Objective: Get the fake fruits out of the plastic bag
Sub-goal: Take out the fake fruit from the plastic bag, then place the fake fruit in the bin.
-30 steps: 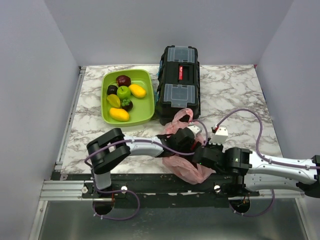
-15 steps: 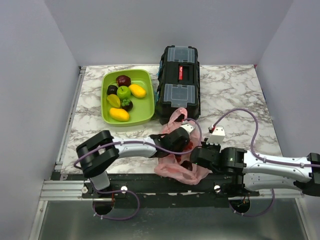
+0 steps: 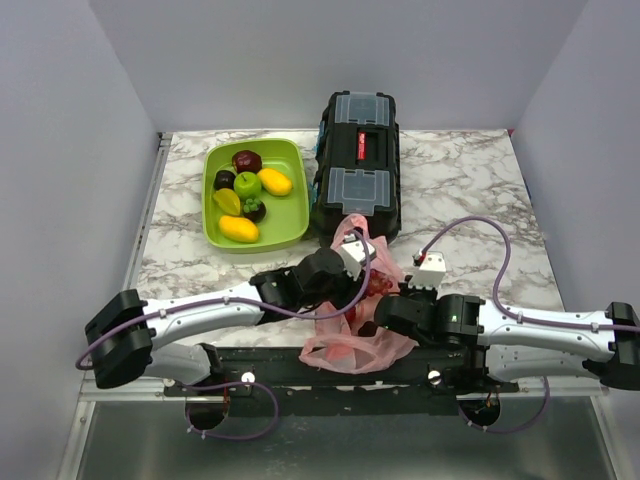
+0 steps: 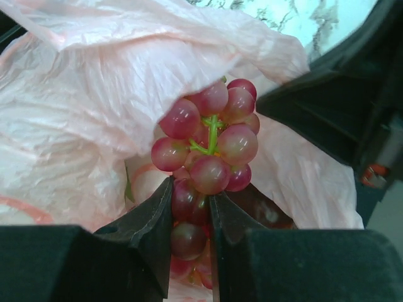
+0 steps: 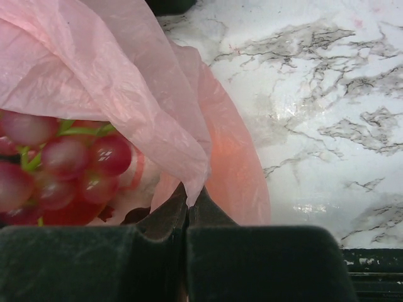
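My left gripper needs to go up, move over the bare bottom of the tray and go down to release, because that is outward and to its left in the top view.
The pink translucent plastic bag (image 3: 345, 340) lies crumpled at the table's near edge between both arms. Out of its mouth sticks a dark red grape bunch (image 4: 211, 141) with a green stem, one of the fake fruits. My left gripper (image 4: 191, 189) is shut on the bunch's lower grapes, its fingers (image 4: 154, 214) pressed to either side. My right gripper (image 5: 187, 198) is shut on a fold of the plastic bag (image 5: 94, 69) and holds that edge up beside the grape bunch (image 5: 63, 163). Other fruits inside the bag are hidden by the film.
A lime-green tray (image 3: 288, 215) at the back left holds several fruits, among them a green apple (image 3: 247, 184) and a maroon apple (image 3: 246, 160). A black toolbox (image 3: 357, 165) stands just behind the bag. Marble tabletop (image 3: 470, 190) stretches to the right.
The left gripper closed on the grape bunch inside the bag. Its arm stretched out higher and leftward. The bag and the right gripper shifted slightly left.
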